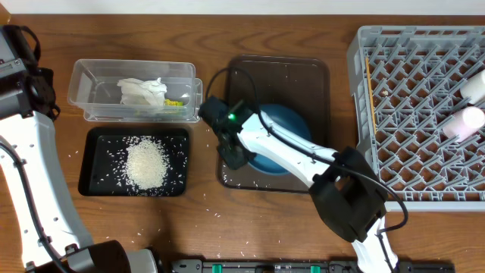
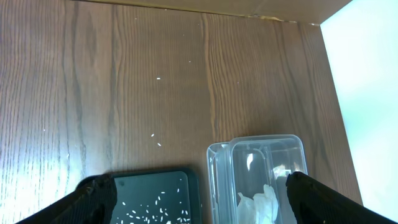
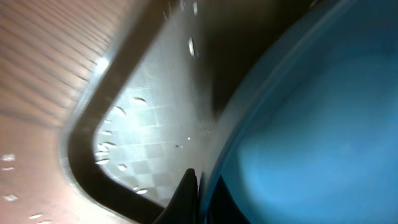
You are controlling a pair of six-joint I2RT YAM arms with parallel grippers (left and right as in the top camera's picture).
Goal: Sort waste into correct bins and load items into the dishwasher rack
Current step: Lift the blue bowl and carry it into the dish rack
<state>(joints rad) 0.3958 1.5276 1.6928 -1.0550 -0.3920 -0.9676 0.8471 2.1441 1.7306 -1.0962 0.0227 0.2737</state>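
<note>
I will next lift my right gripper, tilt the bowl [image 1: 286,121], carry it outward onto the grey rack's far corner [image 1: 413,57] by the chopsticks and let go of it, because that corner is empty.
My right gripper [image 1: 233,152] is shut on the left rim of the dark-blue bowl [image 1: 286,121], which sits on the brown serving tray [image 1: 303,72]. In the right wrist view one finger is outside and one inside the bowl [image 3: 311,124] rim, at the gripper [image 3: 202,193]. My left gripper [image 2: 199,205] is open and empty, high above the clear container [image 2: 261,168] and black tray [image 2: 155,193]. The clear container [image 1: 91,91] holds the napkin [image 1: 142,91] and yellow scrap [image 1: 176,102]. Rice [image 1: 145,163] is piled in the black tray [image 1: 95,182]. The light-blue dish is out of view.
The grey rack [image 1: 409,114] at the right holds a white cup [image 1: 474,87], a pink cup [image 1: 464,121] and chopsticks [image 1: 369,83] along its left side. Stray rice grains lie on the serving tray [image 3: 155,124] and on the table around the black tray.
</note>
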